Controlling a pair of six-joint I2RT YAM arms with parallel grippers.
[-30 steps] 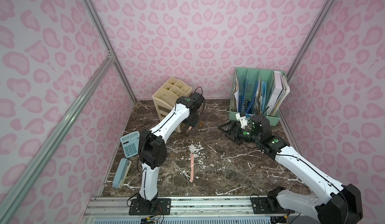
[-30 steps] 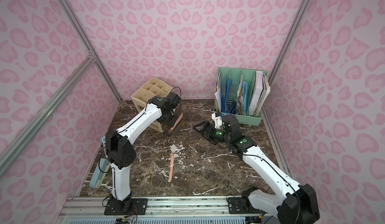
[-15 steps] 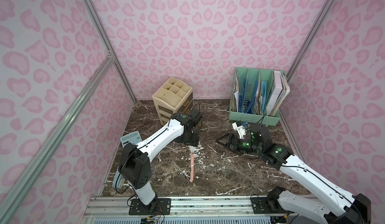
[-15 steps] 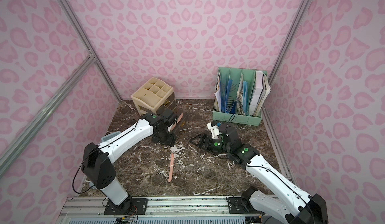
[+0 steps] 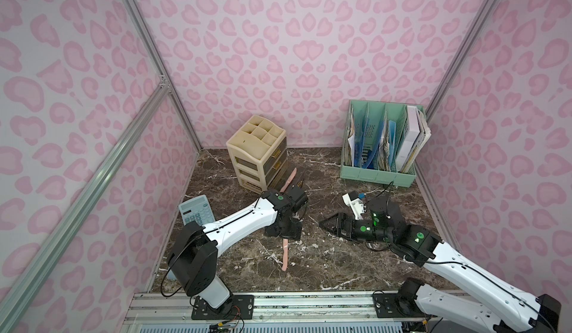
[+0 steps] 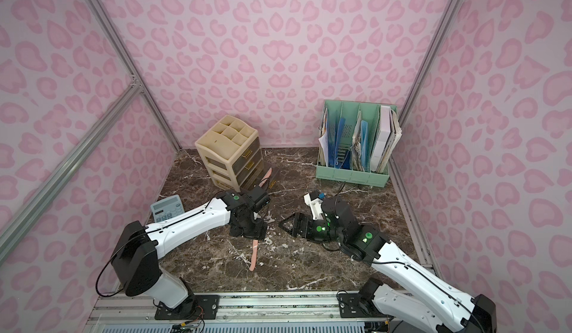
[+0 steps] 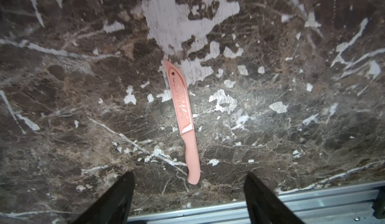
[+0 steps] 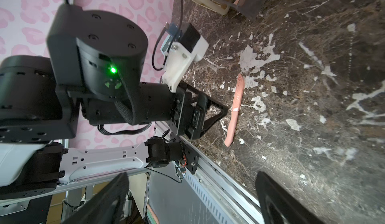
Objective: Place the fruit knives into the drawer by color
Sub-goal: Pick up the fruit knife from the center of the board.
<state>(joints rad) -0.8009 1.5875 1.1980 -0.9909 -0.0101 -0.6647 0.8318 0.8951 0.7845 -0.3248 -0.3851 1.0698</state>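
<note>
The floor knife's handle (image 5: 284,261) (image 7: 193,168) runs lengthwise between the open fingers, so the robot's left gripper will go down and a little back toward the front bar onto it.
A salmon pink fruit knife (image 5: 284,255) (image 6: 254,255) lies flat on the marble floor, handle toward the front rail. My left gripper (image 5: 286,232) (image 6: 249,230) hangs just over its blade end, open and holding nothing. In the left wrist view the knife (image 7: 183,118) lies whole between the spread fingers (image 7: 123,191). A second pink knife (image 5: 289,178) (image 6: 265,178) rests slanted in the open bottom drawer (image 6: 274,176) of the beige drawer unit (image 5: 257,155). My right gripper (image 5: 329,224) (image 6: 289,224) hangs high to the right, open and empty, pointing at the floor knife (image 8: 234,110).
A grey calculator (image 5: 196,212) lies by the left wall. A green file rack (image 5: 379,173) with papers stands at the back right. The metal rail (image 5: 278,303) runs along the front edge. The pink walls close in three sides.
My left gripper let go of a pink knife in the bottom drawer, opened, and swung forward and down over the floor knife. The right arm drew back toward the front.
</note>
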